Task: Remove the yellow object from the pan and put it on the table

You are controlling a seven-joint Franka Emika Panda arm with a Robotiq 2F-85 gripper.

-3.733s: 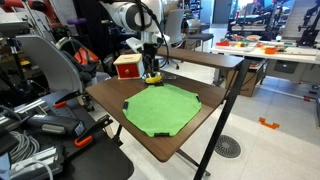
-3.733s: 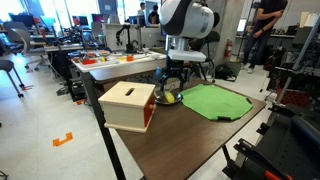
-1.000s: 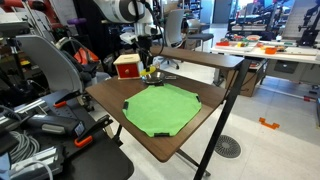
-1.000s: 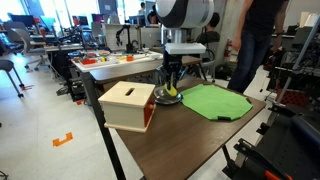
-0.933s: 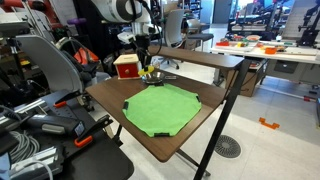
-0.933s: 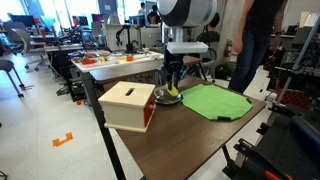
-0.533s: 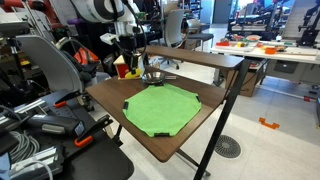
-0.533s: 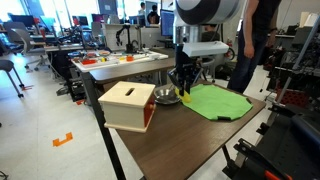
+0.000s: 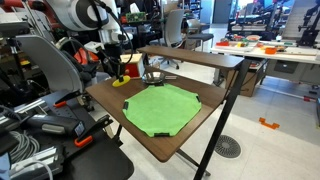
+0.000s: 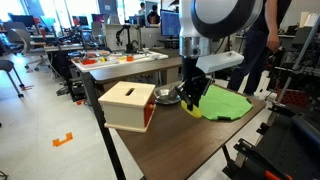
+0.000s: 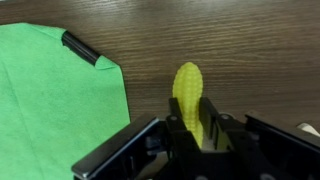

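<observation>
My gripper will put the yellow object down on the table [image 9: 120,86] [image 11: 188,88] beside the green mat next, and then open.
My gripper [image 11: 195,124] is shut on the yellow object [image 11: 189,92], a small ridged corn-like piece that sticks out past the fingertips. It hangs just above the bare wood of the table [image 11: 250,50], beside the edge of the green mat [image 11: 55,100]. In both exterior views the gripper [image 9: 117,73] [image 10: 192,97] holds the yellow object [image 9: 119,80] [image 10: 196,112] low over the table [image 9: 105,98] [image 10: 170,145], away from the pan. The pan [image 9: 153,76] [image 10: 167,97] sits at the mat's far side.
A red-and-yellow box [image 10: 127,105] stands at the table corner next to the pan. The green octagonal mat [image 9: 162,108] [image 10: 225,103] covers the table's middle. A narrower raised shelf-table [image 9: 190,55] stands behind. Chairs and cables crowd the floor alongside.
The gripper has lifted the yellow object out of the pan and carried it sideways, to a spot over bare table beside the mat.
</observation>
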